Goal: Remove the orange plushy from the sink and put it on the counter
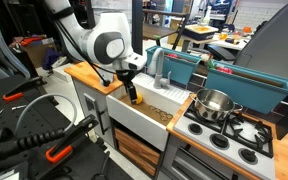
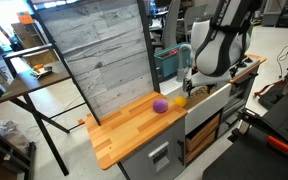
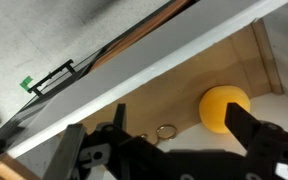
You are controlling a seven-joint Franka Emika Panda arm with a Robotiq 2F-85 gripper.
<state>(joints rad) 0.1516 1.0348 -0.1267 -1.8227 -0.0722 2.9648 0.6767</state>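
Next I will shift my gripper right in the wrist view and lower its fingers astride the orange plushy (image 3: 225, 108), which lies below the gripper, off-centre to that side.
The orange plushy (image 3: 225, 108) is a round yellow-orange ball lying on the sink floor against its wall; it also shows in an exterior view (image 2: 181, 101) at the sink's end nearest the counter. My gripper (image 3: 164, 142) is open, held above the sink (image 1: 144, 117), and holds nothing. One finger overlaps the plushy's edge and the other is far to its side. The gripper shows in both exterior views (image 1: 133, 93) (image 2: 190, 84). The wooden counter (image 2: 129, 130) lies beside the sink.
A purple ball (image 2: 160, 105) sits on the counter close to the sink edge. A grey faucet (image 1: 162, 68) and a teal bin (image 1: 183, 69) stand behind the sink. A steel pot (image 1: 214, 104) sits on the stovetop. Metal rings lie on the sink floor.
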